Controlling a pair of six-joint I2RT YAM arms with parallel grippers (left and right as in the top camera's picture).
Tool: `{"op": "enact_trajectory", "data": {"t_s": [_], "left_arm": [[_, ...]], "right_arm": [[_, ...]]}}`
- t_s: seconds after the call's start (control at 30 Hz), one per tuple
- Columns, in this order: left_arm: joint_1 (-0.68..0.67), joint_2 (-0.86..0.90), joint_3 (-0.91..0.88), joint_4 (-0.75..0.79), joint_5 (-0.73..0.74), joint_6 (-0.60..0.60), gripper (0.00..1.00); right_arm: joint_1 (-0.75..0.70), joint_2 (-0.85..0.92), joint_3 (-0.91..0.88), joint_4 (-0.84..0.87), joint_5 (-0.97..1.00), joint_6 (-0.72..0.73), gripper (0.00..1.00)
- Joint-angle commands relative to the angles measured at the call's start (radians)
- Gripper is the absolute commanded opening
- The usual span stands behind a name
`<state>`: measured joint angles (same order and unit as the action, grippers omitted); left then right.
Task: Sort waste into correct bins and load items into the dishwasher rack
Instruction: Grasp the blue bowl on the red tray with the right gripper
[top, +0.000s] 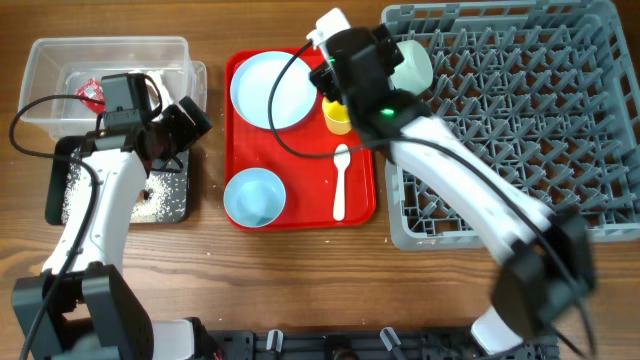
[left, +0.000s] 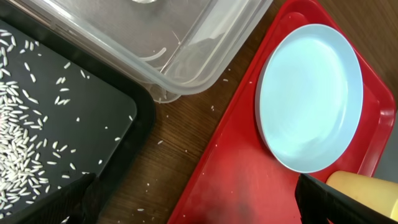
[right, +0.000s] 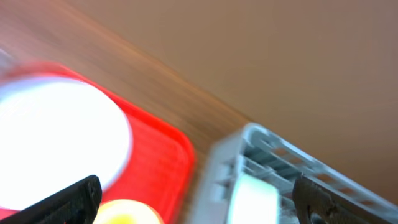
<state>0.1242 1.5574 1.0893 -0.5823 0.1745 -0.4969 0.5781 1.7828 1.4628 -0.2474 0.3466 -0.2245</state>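
My right gripper moves back past the yellow cup next, down onto the pale blue bowl's rim facing the spoon (top: 340, 180), where bare red tray leaves room.
The red wrapper (top: 92, 92) lies in the clear tub (top: 60, 55). Rice grains (top: 75, 190) are scattered in the black tray (top: 165, 205). The pale blue plate (top: 272, 90), one pale blue bowl (top: 254, 195), the yellow cup (top: 338, 117) and the white spoon (top: 340, 180) sit on the red tray (top: 300, 215). The other bowl (top: 412, 65) rests in the grey rack (top: 520, 130). My left gripper (top: 190, 125) is open and empty, between the black tray and the red tray. My right gripper (top: 335, 88) is open and empty above the cup. Tissue, carrot and brown lump are out of view.
The left wrist view shows the tub corner (left: 186, 50), black tray (left: 93, 118) with rice (left: 18, 149), a strip of bare wood with stray grains (left: 158, 143), the plate (left: 311, 93) and cup (left: 367, 186). The right wrist view is blurred: plate (right: 56, 130), cup (right: 127, 213), rack edge (right: 249, 146).
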Motion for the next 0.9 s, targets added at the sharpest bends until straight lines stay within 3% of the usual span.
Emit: {"op": "enact_trajectory", "data": {"t_s": [0.0,0.07,0.17,0.3,0.5,0.53,0.6,0.7,0.87], "left_arm": [[-0.004,-0.014,0.016,0.002,0.008,0.022,1.0],[-0.004,-0.014,0.016,0.002,0.008,0.022,1.0],[-0.004,-0.014,0.016,0.002,0.008,0.022,1.0],[-0.004,-0.014,0.016,0.002,0.008,0.022,1.0],[-0.004,-0.014,0.016,0.002,0.008,0.022,1.0],[-0.004,-0.014,0.016,0.002,0.008,0.022,1.0],[-0.004,-0.014,0.016,0.002,0.008,0.022,1.0],[-0.004,-0.014,0.016,0.002,0.008,0.022,1.0],[-0.004,-0.014,0.016,0.002,0.008,0.022,1.0]], "right_arm": [[0.002,-0.157,0.01,-0.132,-0.569,0.421,1.0],[0.004,-0.143,0.007,-0.208,-0.748,0.557,1.0],[0.032,-0.07,-0.034,-0.247,-0.805,0.723,1.0],[0.093,0.076,-0.07,-0.264,-0.8,0.882,0.79],[0.124,0.285,-0.07,-0.251,-0.849,0.984,0.39],[0.12,0.304,-0.07,-0.255,-0.866,0.988,0.25],[0.119,0.306,-0.07,-0.255,-0.86,1.001,0.21],[0.122,0.306,-0.07,-0.249,-0.848,1.013,0.05],[0.121,0.267,-0.022,-0.305,-0.823,0.946,0.04]]}}
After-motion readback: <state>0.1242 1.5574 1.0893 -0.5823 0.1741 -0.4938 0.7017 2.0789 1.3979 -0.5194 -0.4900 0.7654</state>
